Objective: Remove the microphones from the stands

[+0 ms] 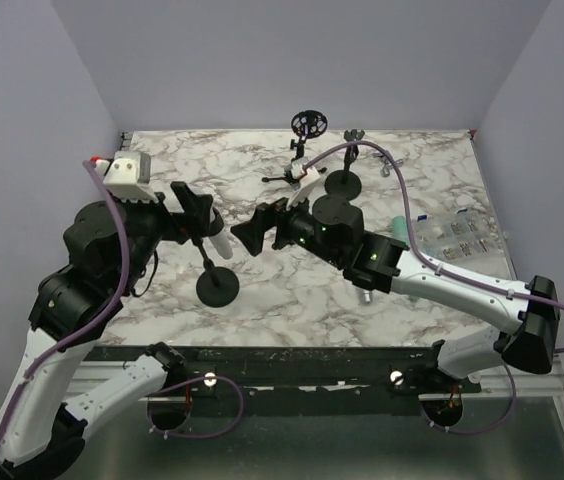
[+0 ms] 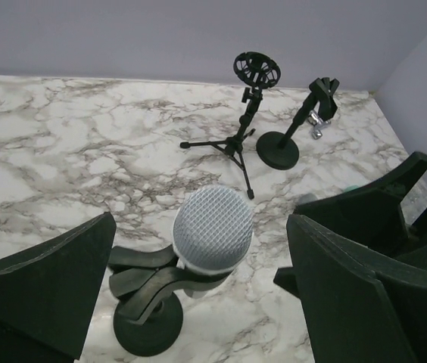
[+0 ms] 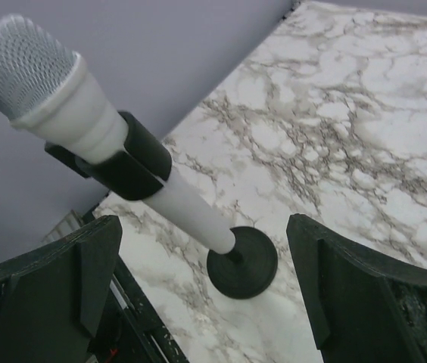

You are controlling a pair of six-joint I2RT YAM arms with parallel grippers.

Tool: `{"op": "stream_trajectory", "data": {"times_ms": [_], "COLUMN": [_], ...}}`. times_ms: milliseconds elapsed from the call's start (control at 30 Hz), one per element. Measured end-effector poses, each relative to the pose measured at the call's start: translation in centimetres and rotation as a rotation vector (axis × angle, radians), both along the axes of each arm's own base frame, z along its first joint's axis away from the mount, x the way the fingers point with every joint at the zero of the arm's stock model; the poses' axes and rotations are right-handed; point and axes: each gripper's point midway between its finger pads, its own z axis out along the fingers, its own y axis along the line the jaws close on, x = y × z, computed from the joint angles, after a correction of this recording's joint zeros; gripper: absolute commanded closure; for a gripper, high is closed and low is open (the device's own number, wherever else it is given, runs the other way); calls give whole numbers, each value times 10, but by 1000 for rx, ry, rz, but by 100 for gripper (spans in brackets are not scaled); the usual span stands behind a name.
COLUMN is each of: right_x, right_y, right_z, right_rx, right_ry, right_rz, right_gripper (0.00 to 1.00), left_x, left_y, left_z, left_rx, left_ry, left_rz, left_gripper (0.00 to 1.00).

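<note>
My right gripper has the microphone to its left in the top view, so it should turn and move to the microphone's white neck under the mesh head [image 3: 86, 125].
A white microphone [image 1: 218, 243] with a grey mesh head sits tilted in the black clip of a stand with a round black base [image 1: 217, 286]. In the left wrist view its mesh head [image 2: 213, 229] lies between my open left fingers, with the clip [image 2: 149, 281] and base [image 2: 148, 330] below. My left gripper [image 1: 200, 212] is open at the microphone's head, not touching it. In the right wrist view the microphone [image 3: 85, 125] slants down through the clip [image 3: 130, 165] toward the base [image 3: 242, 262]. My right gripper [image 1: 249, 232] is open and empty, just right of the microphone.
A black tripod with a round shock mount [image 1: 308, 125] and a second round-based stand [image 1: 344, 182] with an empty clip stand at the back; both show in the left wrist view [image 2: 255, 72] [image 2: 278, 150]. Small items [image 1: 462, 235] lie at the right edge.
</note>
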Motion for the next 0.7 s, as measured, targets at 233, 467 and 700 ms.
{"op": "stream_trajectory", "data": {"times_ms": [233, 467, 700], "right_x": [-18, -11, 14], "right_y": [44, 75, 86], "right_z": [50, 71, 41], "right_rx": [-15, -92, -233], "right_ry": [-141, -236, -263], "right_rz": [9, -80, -186], "right_gripper": [0, 3, 13], "left_x": [-50, -107, -102], "left_y": [48, 102, 100], "left_z": [18, 12, -39], "left_rx": [-54, -124, -50], "left_ry": [-116, -214, -81], "left_rz": [60, 134, 154], "left_gripper": [1, 1, 1]}}
